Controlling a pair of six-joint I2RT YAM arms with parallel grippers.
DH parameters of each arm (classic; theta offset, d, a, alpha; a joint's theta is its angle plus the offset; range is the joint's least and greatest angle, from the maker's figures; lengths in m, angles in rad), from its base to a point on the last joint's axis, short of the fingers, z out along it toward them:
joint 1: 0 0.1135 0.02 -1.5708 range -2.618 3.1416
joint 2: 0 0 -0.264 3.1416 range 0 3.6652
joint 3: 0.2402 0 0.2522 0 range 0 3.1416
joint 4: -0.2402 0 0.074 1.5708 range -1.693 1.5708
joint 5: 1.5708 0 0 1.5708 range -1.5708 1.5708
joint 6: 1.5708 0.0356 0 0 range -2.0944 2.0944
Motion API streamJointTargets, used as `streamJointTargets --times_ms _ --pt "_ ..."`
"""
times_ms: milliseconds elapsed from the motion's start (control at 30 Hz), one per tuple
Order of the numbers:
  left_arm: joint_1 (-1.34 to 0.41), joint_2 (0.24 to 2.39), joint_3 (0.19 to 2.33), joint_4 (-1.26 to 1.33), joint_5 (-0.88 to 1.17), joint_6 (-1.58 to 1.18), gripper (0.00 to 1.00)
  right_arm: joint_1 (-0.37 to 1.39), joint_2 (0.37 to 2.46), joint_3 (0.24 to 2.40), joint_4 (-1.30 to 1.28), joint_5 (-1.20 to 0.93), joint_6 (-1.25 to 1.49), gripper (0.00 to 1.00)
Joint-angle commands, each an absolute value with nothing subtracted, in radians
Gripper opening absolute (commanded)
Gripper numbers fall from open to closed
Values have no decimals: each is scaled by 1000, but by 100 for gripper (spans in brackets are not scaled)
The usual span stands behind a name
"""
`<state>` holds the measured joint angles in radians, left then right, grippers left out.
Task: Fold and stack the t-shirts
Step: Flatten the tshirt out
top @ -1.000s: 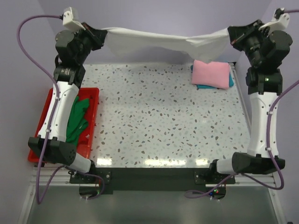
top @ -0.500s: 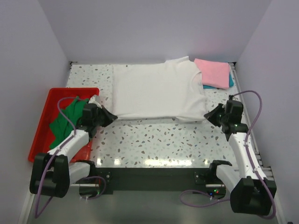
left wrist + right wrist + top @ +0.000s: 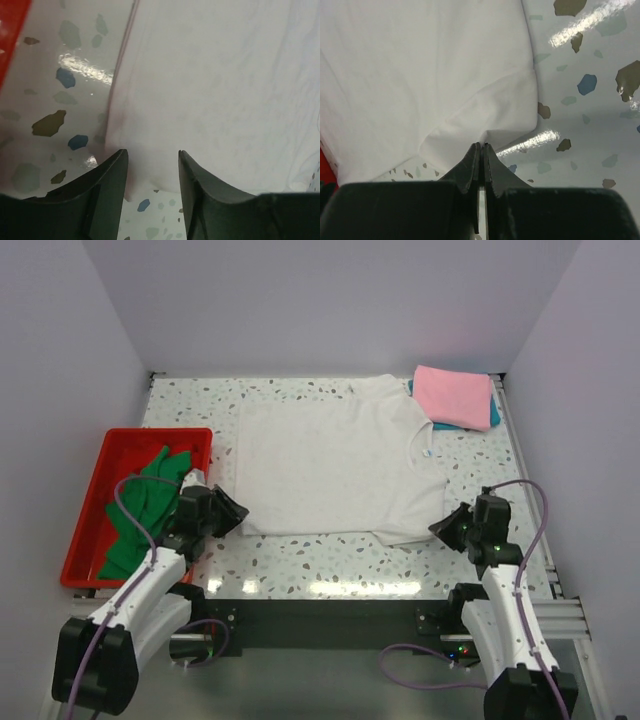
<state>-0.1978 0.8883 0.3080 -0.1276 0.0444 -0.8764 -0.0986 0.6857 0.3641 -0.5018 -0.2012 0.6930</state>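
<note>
Next, my left gripper lowers and draws back onto the shirt's near corner by the tray, since that corner is below and back from its open fingers.
A large white t-shirt lies spread flat on the speckled table, its neck towards the right. My left gripper stands open at the shirt's near left corner; in the left wrist view the cloth lies just beyond the gripper, free of both fingers. My right gripper is shut on the near right corner, and the right wrist view shows the shirt puckered up into the closed tips. A folded pink t-shirt rests on a teal one at the back right. A green t-shirt lies crumpled in the tray.
A red plastic tray sits at the table's left edge, close beside my left arm, and its corner shows in the left wrist view. Purple walls close in the back and both sides. Bare table runs along the near edge between the arms.
Both arms came down from holding the white t-shirt stretched high at the back and drew it towards the near edge. The left gripper has opened and let go of its corner.
</note>
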Motion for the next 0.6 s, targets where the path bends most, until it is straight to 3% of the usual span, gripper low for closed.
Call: streamJointTargets --times_ms 0,333,400,567 --pt "-201 818 377 -300 -89 -890 51 -103 615 382 -554 -201 716 0" --pt "-356 781 399 -492 -366 -1055 47 -103 638 457 -591 -129 673 0" --pt "-376 796 399 -511 -380 -1075 39 -103 641 465 -597 -121 667 0" --pt "-423 810 380 -511 -403 -1126 36 -103 661 476 -591 -110 655 0"
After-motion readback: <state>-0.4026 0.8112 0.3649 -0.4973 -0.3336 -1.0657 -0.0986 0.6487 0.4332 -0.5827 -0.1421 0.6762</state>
